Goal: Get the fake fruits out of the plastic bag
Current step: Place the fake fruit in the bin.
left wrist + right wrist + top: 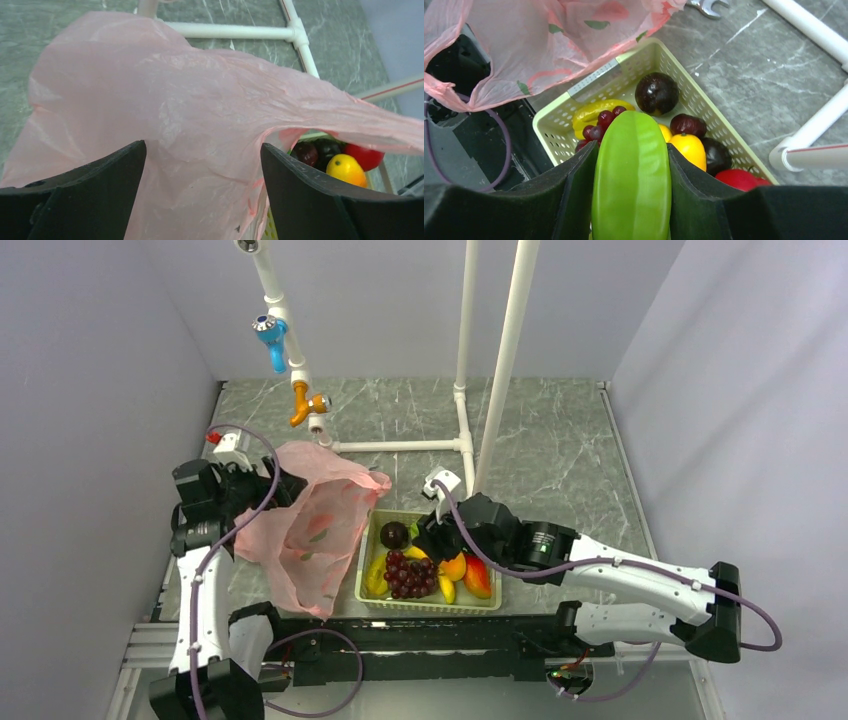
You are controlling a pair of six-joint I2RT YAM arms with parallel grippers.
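The right gripper moves down and left in the top view next, to the gap beside the grape bunch, and lets go of the green piece [631, 175] among fruits.
The pink plastic bag [310, 530] lies crumpled left of the pale green basket [365, 585], its edge draped over the basket's left corner. My left gripper [262, 490] is at the bag's upper left; in the left wrist view its jaws [202, 150] stand wide apart with bag film [175, 100] between them. My right gripper [631, 155] is shut on the thick, ridged green star fruit [631, 175], above the basket [594, 77]. In the basket lie the grape bunch [596, 131], banana-like piece [594, 111], yellow-orange oval [689, 147] and red ball [736, 179]. The bag's inside is hidden.
Two dark round fruits [656, 92] and a red-orange mango-like fruit [478, 575] also lie in the basket. A white pipe frame [465, 360] with a tap [300, 390] stands behind. A wrench [706, 6] lies by the bag. A black rail [420, 630] runs along the near edge.
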